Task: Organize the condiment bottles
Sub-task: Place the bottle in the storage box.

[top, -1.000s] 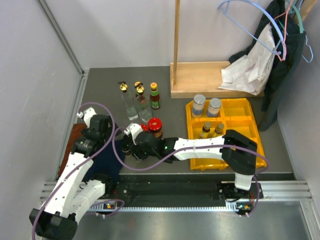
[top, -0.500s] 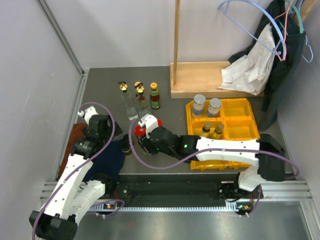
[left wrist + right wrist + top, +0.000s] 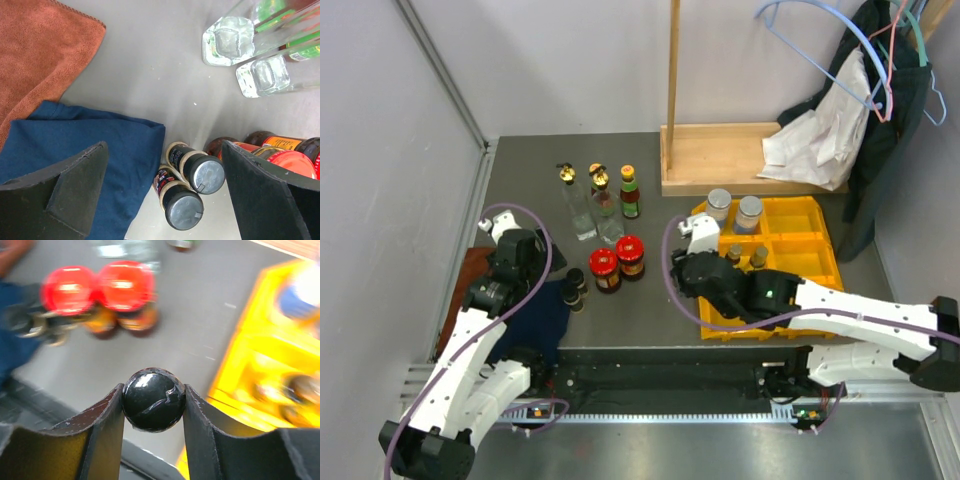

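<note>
The empty section past the small bottles is to the right of my right gripper in the top view, so I need to move across to it, lower the bottle and let go.
My right gripper (image 3: 154,390) is shut on the round black cap of a small dark bottle (image 3: 154,402); in the top view it (image 3: 688,268) hangs by the left edge of the yellow bin (image 3: 800,215). Two red-lidded jars (image 3: 604,263) (image 3: 630,250) stand left of it. My left gripper (image 3: 164,150) is open above two small dark bottles (image 3: 200,172) (image 3: 182,207) beside the blue cloth. Two tall clear gold-stoppered bottles (image 3: 567,175) (image 3: 597,180) and a dark green-necked bottle (image 3: 629,190) stand further back. In the bin are two silver-lidded jars (image 3: 719,203) (image 3: 750,210) and two small dark bottles (image 3: 735,255) (image 3: 757,257).
A wooden stand (image 3: 720,155) with an upright post sits behind the bin. An orange cloth (image 3: 470,275) and a blue cloth (image 3: 540,320) lie at the left near edge. Clothes and hangers (image 3: 870,120) crowd the back right corner. Grey walls close in on both sides.
My right arm has swung from beside the red-lidded jars to the right, carrying the small dark bottle to the bin's left edge. The left arm has not moved.
</note>
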Controlling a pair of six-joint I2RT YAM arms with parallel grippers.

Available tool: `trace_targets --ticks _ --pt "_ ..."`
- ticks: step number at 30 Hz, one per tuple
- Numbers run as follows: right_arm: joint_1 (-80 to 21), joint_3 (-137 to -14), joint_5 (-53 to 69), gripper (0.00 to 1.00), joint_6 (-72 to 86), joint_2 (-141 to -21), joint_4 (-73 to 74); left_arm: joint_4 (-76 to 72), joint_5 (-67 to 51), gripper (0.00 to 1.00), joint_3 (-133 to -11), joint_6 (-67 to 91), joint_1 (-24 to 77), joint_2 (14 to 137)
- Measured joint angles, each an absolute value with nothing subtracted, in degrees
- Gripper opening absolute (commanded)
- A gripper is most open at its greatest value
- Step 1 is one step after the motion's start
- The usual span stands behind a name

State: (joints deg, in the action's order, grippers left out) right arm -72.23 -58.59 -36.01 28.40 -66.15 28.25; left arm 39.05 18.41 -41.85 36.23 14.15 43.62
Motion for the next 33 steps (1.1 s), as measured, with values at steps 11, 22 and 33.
trace_targets --ticks 11,22,33 --pt "-56.99 -57.06 -47.16 0.00 36.14 -48.86 44.82 38.89 17.56 0.99 -41.82 35.79 14.15 43.62" --pt "-35.53 -56.88 -46.54 0.00 39.79 -46.37 52.21 38.06 17.37 0.99 -41.82 35.77 14.11 44.88" --pt "-21.54 -47.53 -38.87 0.00 40.23 -50.98 42.74 37.87 17.37 0.99 -41.82 35.29 14.11 44.91"
